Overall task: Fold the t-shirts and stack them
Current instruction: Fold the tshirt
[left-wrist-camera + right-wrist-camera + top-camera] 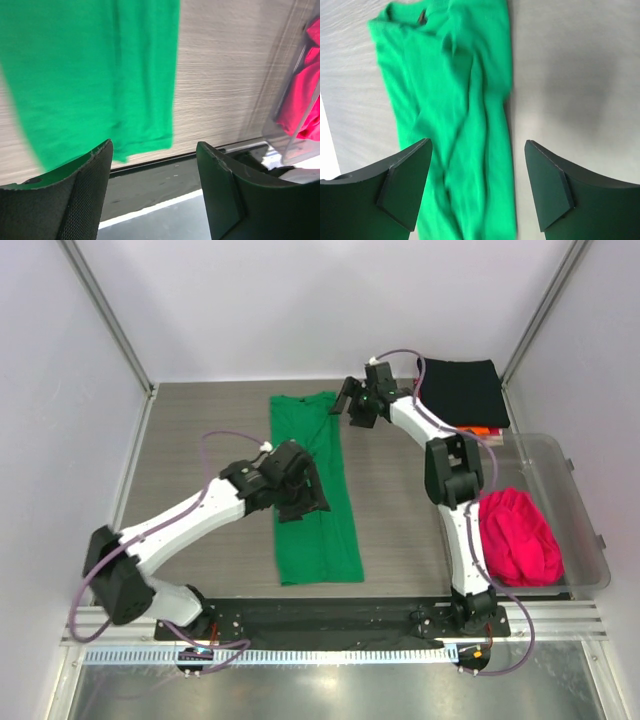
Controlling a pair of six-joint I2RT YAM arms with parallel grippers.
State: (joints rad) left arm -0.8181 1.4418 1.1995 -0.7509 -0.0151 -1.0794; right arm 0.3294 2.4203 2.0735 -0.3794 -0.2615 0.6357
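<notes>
The folded green t-shirt still lies at full length. I need to move my right gripper back from the t-shirt's collar end next and lower it onto the t-shirt's hem corner nearest the bin.
A bright green t-shirt (318, 530) lies folded lengthwise into a long strip down the middle of the table. My left gripper (303, 495) is open and empty above the strip's middle; its wrist view shows the shirt's hem end (90, 75). My right gripper (350, 405) is open and empty above the strip's far right edge, over the collar end (455, 100). A folded black t-shirt (460, 390) tops a stack at the back right, with orange and red edges (482, 432) showing under it. A magenta-pink t-shirt (518, 537) lies crumpled in the bin.
A clear plastic bin (570, 490) stands at the right edge of the table, also seen in the left wrist view (295, 100). White walls with metal posts enclose the table. A black rail (330, 615) runs along the near edge.
</notes>
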